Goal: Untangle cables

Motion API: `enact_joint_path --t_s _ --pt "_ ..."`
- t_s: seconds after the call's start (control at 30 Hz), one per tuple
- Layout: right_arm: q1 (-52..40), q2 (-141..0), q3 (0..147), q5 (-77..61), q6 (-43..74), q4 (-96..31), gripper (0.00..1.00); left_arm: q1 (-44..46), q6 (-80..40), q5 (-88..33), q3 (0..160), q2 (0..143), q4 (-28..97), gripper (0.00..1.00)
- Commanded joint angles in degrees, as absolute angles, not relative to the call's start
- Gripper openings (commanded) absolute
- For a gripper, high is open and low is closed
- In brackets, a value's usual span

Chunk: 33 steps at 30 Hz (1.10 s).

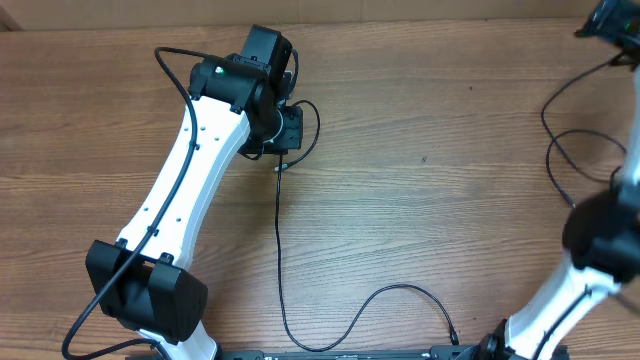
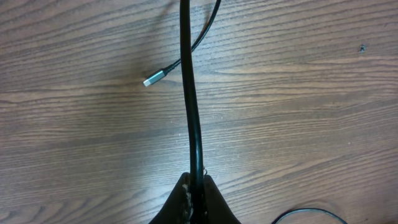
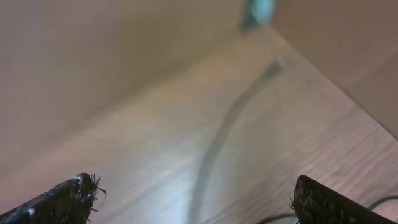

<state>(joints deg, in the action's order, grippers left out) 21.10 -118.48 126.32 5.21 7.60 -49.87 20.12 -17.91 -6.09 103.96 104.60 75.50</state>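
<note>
The left gripper turns counterclockwise in the overhead view next, nearly in place, and releases the thin black cable, which trails back from it toward the table's front edge.
My left gripper (image 2: 196,182) is shut on a thin black cable (image 2: 189,93) that runs straight away from the jaws and out of the top of the left wrist view. Beside it lies a second cable end with a silvery plug (image 2: 153,79), flat on the wood. From overhead, the left gripper (image 1: 284,132) sits at the upper middle-left, and a long cable (image 1: 279,250) trails from it toward the front edge, then loops right. My right gripper (image 3: 194,184) stands wide open above a blurred cable (image 3: 217,143) and holds nothing. Another cable (image 1: 551,140) curls at the far right.
The wooden table (image 1: 430,200) carries only the cables. The right arm (image 1: 600,240) rises along the right edge, with its gripper (image 1: 606,20) at the far top right corner. A thicker black wire (image 1: 175,70) runs along the left arm. A wall borders the table's back edge.
</note>
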Motion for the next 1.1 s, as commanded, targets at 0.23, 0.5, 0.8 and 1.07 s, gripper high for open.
enact_joint_path --t_s 0.23,0.5,0.8,1.07 --pt "11.81 -81.58 128.33 -4.78 13.72 -51.57 1.00 19.94 -18.44 -5.52 103.88 104.27 77.76 0.04" --pt "6.70 -64.64 128.33 -4.62 13.80 -62.26 1.00 20.32 -18.46 -9.04 103.88 104.27 78.35 0.05" --pt "6.70 -63.40 123.94 -18.59 14.81 -84.99 1.00 21.87 -23.94 -9.96 103.85 104.27 76.99 0.05" --pt "6.70 -66.04 101.21 -44.86 -5.17 -87.33 1.00 21.78 -50.94 -3.73 103.88 104.27 77.73 0.04"
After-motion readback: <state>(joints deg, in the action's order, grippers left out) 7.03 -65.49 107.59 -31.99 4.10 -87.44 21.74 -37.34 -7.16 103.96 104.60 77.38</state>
